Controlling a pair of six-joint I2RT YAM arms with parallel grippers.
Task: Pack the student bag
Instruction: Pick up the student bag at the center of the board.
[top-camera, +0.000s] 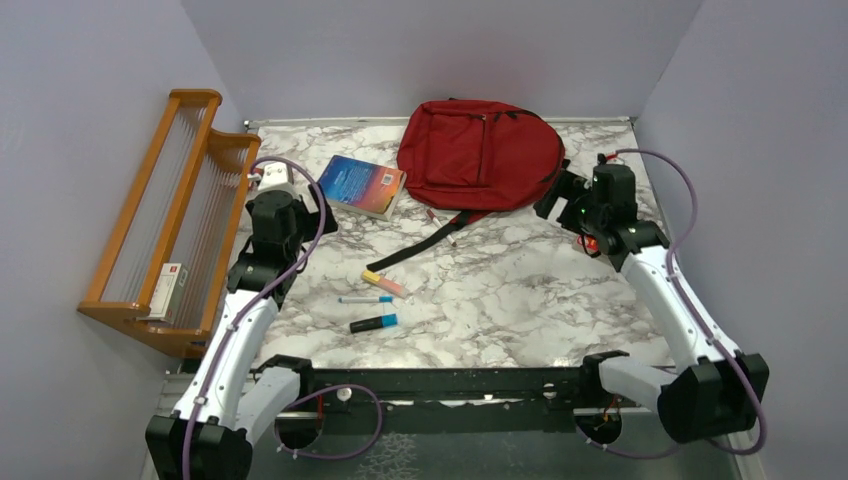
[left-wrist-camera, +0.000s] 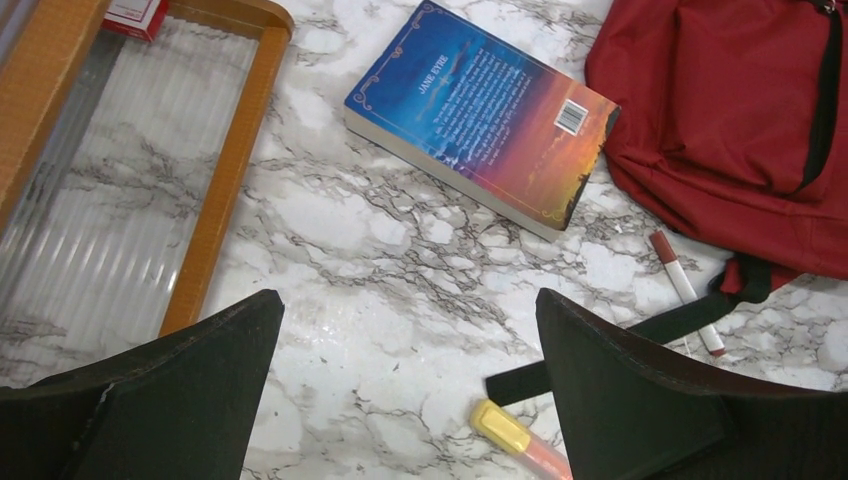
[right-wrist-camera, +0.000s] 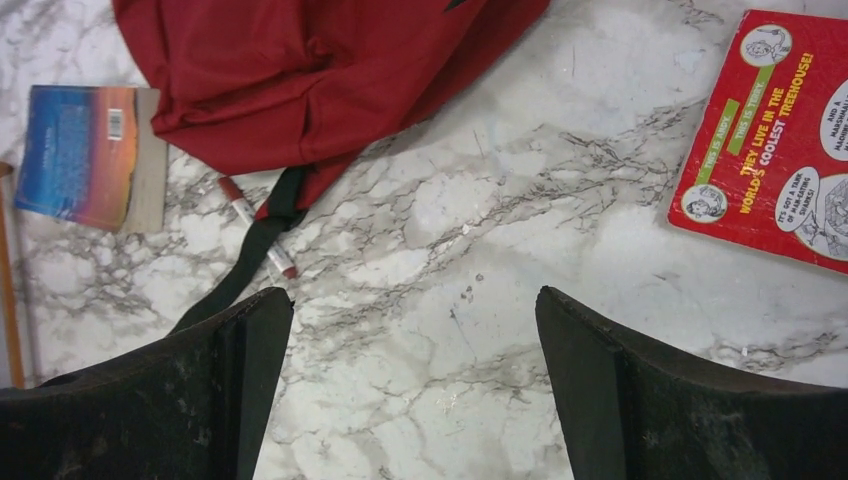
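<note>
My right gripper moves outward and down next to pinch the bag's rounded end (top-camera: 555, 158) by the bag's edge nearest my open fingers, since it lies outward and below.
The red student bag (top-camera: 480, 152) lies flat and zipped shut at the back middle of the table, one black strap (top-camera: 425, 245) trailing toward the front. It also shows in the left wrist view (left-wrist-camera: 730, 130) and the right wrist view (right-wrist-camera: 320, 70). My left gripper (top-camera: 312, 220) is open and empty above bare marble (left-wrist-camera: 410, 320), near a blue paperback (top-camera: 362, 185) (left-wrist-camera: 480, 115). My right gripper (top-camera: 555, 197) is open and empty (right-wrist-camera: 415, 315) just right of the bag. A red picture book (right-wrist-camera: 780, 140) lies under the right arm.
A red-capped marker (top-camera: 440, 228) lies by the strap. A yellow-pink highlighter (top-camera: 384, 284) (left-wrist-camera: 520, 440), a blue-capped pen (top-camera: 365, 299) and a blue-black highlighter (top-camera: 373, 323) lie mid-table. A wooden rack (top-camera: 170, 220) holding a small red-white box (top-camera: 168, 290) stands along the left edge.
</note>
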